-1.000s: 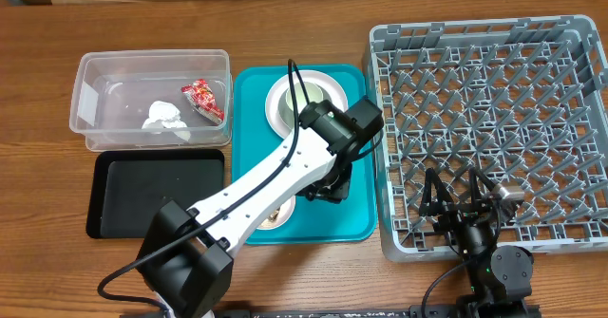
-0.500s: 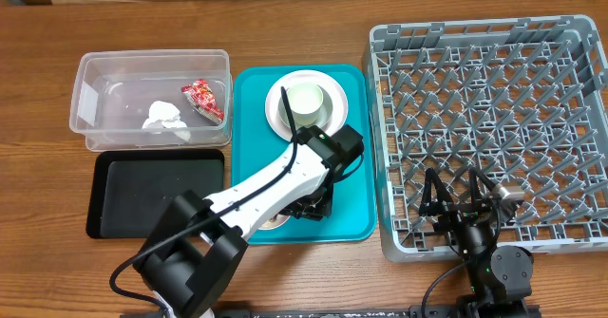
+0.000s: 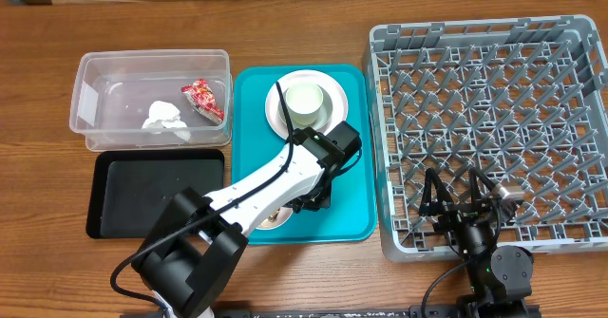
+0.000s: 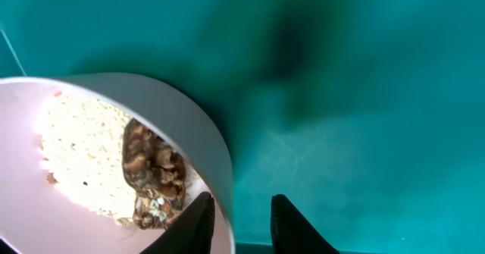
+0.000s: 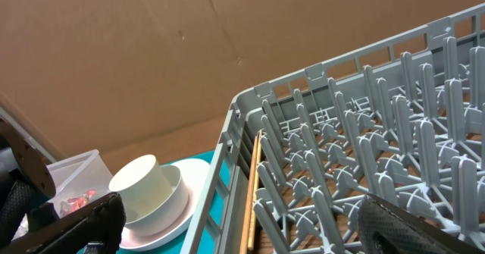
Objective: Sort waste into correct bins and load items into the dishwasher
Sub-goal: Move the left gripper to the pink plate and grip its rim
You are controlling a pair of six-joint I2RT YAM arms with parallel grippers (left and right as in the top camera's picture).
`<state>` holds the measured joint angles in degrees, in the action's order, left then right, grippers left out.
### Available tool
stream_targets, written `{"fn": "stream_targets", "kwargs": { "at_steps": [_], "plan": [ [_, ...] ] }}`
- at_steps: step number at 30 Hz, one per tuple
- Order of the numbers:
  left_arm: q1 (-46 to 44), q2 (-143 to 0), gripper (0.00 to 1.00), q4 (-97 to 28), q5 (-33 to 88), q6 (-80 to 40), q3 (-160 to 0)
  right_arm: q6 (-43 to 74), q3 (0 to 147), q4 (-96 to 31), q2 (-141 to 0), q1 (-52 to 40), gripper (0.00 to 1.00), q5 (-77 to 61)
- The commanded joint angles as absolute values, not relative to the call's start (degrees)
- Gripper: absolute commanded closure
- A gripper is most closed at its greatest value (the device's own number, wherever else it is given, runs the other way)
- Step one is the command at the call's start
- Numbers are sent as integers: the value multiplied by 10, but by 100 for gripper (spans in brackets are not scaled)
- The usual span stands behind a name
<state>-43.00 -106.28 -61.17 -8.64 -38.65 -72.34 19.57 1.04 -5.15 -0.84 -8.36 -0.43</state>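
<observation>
The left gripper eases slightly toward the bowl and closes next, since the bowl's rim by the food scrap stands between its parted fingers, nearer the inner one.
A pale pink bowl (image 4: 45,231) holds white rice (image 4: 76,148) and a brown food scrap (image 4: 155,170). It sits at the front of the teal tray (image 3: 356,204). My left gripper (image 4: 242,227) straddles the bowl's right rim, one finger inside and one outside with a gap still showing. From overhead the arm hides most of the bowl (image 3: 275,219). A white cup (image 3: 306,98) stands in a dish on a plate (image 3: 275,109) at the tray's back. The napkin (image 3: 163,116) and red wrapper (image 3: 202,98) lie in the clear tub (image 3: 95,100). My right gripper (image 3: 463,196) hangs open over the grey dish rack (image 3: 494,119).
The black tray (image 3: 157,193) lies in front of the tub, left of the teal tray. The rack's left wall (image 5: 227,170) stands close beside the teal tray. A thin tan stick (image 5: 252,193) lies along the inside of that wall. Brown cardboard backs the table.
My left gripper slid toward the tray's front, uncovering the cup, and its jaws narrowed around the bowl's rim. The right arm has not moved.
</observation>
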Motion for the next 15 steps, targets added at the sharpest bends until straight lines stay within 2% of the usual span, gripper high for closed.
{"fn": "stream_targets", "kwargs": {
  "at_steps": [1,2,5,11,13,15],
  "plan": [
    [-428,-1049,71,-614,-122,-385,-720,200,4,-48,-4,-87,0,-1],
    [-428,-1049,71,-616,-126,-385,-720,200,4,-48,-4,-87,0,-1],
    [-428,-1049,57,-616,-124,-386,-720,200,4,-48,-4,-87,0,-1],
    [-428,-1049,61,-607,-120,-394,-705,200,4,-48,-4,-87,0,-1],
    [-428,-1049,60,-601,-120,-401,-696,200,4,-48,-4,-87,0,-1],
    [-428,-1049,53,-596,-120,-406,-688,200,4,-48,-4,-87,0,-1]
  ]
}}
